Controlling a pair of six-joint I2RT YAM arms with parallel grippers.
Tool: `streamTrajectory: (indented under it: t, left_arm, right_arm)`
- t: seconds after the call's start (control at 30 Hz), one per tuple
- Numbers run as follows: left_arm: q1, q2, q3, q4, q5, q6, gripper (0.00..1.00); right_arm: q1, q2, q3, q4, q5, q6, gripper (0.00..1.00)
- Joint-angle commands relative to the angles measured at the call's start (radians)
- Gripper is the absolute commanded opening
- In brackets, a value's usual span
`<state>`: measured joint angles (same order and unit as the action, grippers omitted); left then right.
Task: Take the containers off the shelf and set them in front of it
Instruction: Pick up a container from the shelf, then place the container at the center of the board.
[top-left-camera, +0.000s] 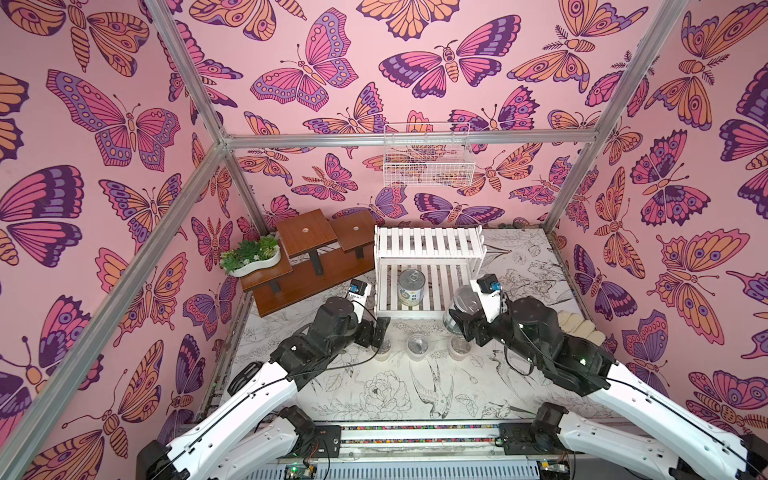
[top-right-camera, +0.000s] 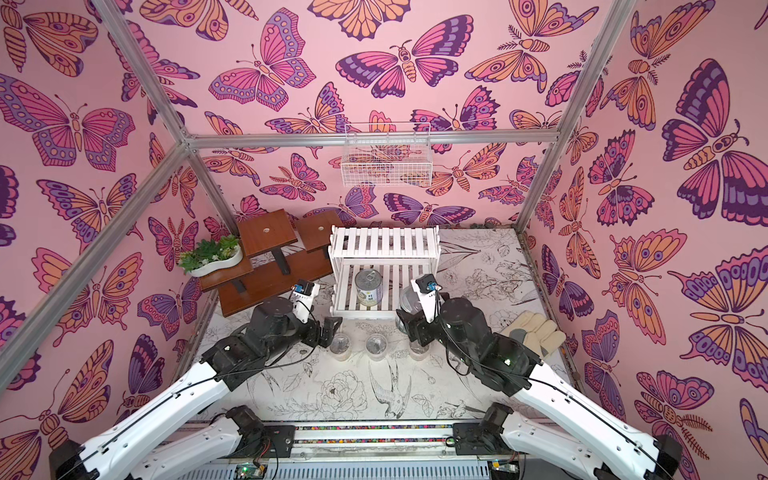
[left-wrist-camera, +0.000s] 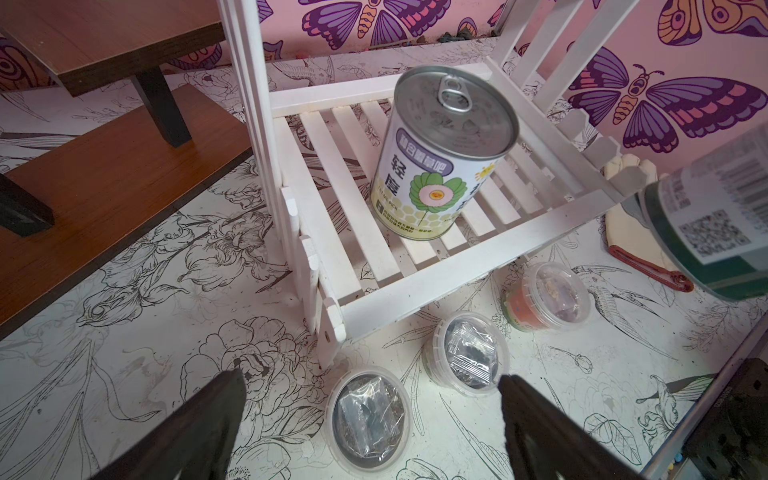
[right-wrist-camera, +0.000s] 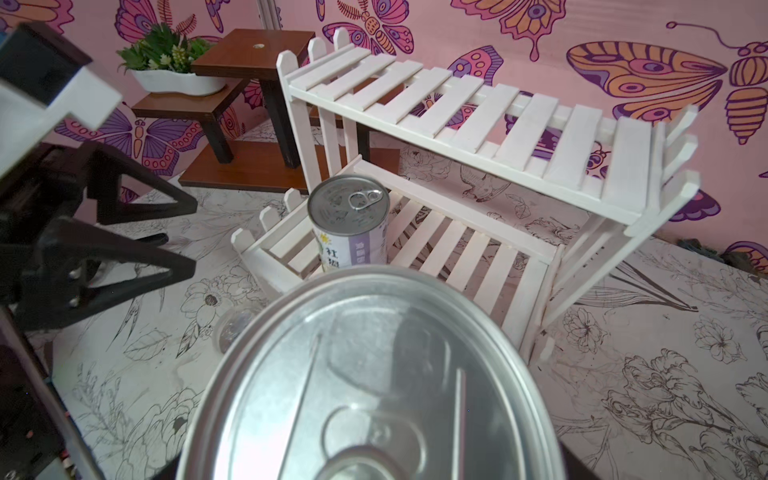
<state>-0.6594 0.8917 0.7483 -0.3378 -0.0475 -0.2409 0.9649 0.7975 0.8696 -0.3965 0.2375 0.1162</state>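
My right gripper holds the green-striped can (top-left-camera: 463, 305) and will next bring it back and down onto the bare tabletop before the reddish tub to let go of it, since tubs line the front of the shelf.
The white slatted shelf (top-left-camera: 428, 243) (top-right-camera: 384, 245) stands at the back of the table. A pale-labelled pull-tab can (top-left-camera: 411, 286) (left-wrist-camera: 440, 158) (right-wrist-camera: 349, 220) is upright on its lower tier; the top tier is bare. My right gripper (top-left-camera: 465, 328) is shut on the green-striped can (top-left-camera: 463, 305) (left-wrist-camera: 715, 216), held tilted just off the shelf's front right corner. Its lid (right-wrist-camera: 374, 374) hides the jaws in the right wrist view. Three clear lidded tubs (left-wrist-camera: 368, 419) (left-wrist-camera: 467, 357) (left-wrist-camera: 546, 295) sit in a row before the shelf. My left gripper (left-wrist-camera: 370, 386) (top-left-camera: 380, 332) hangs open over the leftmost tub.
A brown stepped stand (top-left-camera: 307, 253) with a white planter (top-left-camera: 251, 255) stands left of the shelf. A white wire basket (top-left-camera: 428, 160) hangs on the back wall. A pale glove (top-left-camera: 577, 324) lies by the right wall, behind my right arm.
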Motion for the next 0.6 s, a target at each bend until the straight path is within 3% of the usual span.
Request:
streamTrajectory:
  t: [0.0, 0.37, 0.57]
  left_arm:
    - [0.007, 0.001, 0.014, 0.002, 0.008, -0.001, 1.00]
    - [0.008, 0.010, 0.018, 0.002, 0.011, 0.003, 1.00]
    - [0.008, 0.012, 0.019, 0.003, 0.012, 0.004, 1.00]
  right_arm:
    - [0.067, -0.042, -0.040, -0.055, 0.077, 0.042, 0.69]
    - [0.311, -0.103, -0.245, 0.013, 0.293, 0.153, 0.69]
    - [0.373, -0.118, -0.346, 0.055, 0.365, 0.234, 0.69]
